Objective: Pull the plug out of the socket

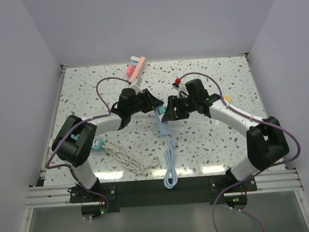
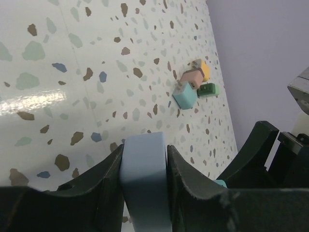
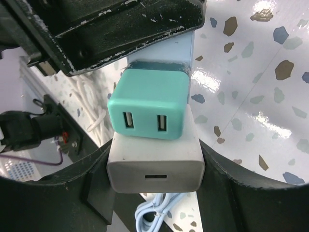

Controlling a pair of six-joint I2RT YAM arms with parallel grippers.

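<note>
The robot's right gripper should next pull off the socket strip (image 1: 164, 127) and go across to the open tabletop by the loose plugs, which is to its right in the top view, and release there.
A light blue socket strip (image 1: 164, 127) lies mid-table between my two grippers. My left gripper (image 1: 155, 105) is shut on its end; in the left wrist view the strip (image 2: 144, 183) fills the gap of that gripper (image 2: 144, 162). My right gripper (image 3: 154, 166) is shut on a white plug (image 3: 154, 157), whose sides both fingers touch. A teal two-port plug (image 3: 147, 104) sits right behind the white one, against the strip (image 3: 186, 53). The plugs' pins are hidden. In the top view my right gripper (image 1: 170, 112) is next to the left one.
The strip's blue cable coil (image 1: 170, 173) lies near the front edge. A white cable (image 1: 126, 156) lies at front left. A pink and blue strip (image 1: 137, 68) sits at the back. Loose small plugs (image 2: 193, 86) lie at the right, near a yellow one (image 1: 227, 97).
</note>
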